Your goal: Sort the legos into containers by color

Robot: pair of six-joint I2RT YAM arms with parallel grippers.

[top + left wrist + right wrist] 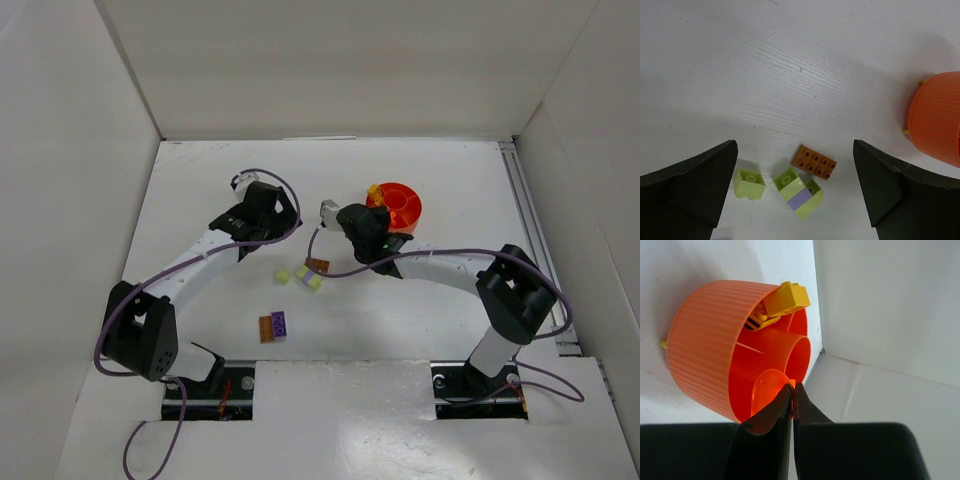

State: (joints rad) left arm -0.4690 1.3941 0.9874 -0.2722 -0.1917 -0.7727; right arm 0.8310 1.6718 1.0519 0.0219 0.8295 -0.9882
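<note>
The pale green brick (749, 184) stands apart from its neighbours with room for both fingers, so my left gripper needs to move back and down over it next.
The round orange-red dish (404, 203) stands at the back right, with a yellow brick (374, 190) at its rim. In the right wrist view the dish (700, 340) appears tilted, the yellow brick (787, 299) at its edge, and my right gripper (792, 387) is shut on its thin rim. My left gripper (795, 150) is open above a pale green brick (749, 184), a green-and-purple piece (799, 192) and a brown-orange plate (813, 161), touching none. In the top view that cluster (309, 277) lies mid-table, between my left gripper (280, 225) and my right gripper (385, 222).
A brown-orange and purple pair of bricks (273, 326) lies nearer the arm bases. White walls close the table at the back and sides. A metal rail (530, 230) runs along the right edge. The dish's side also shows in the left wrist view (937, 117).
</note>
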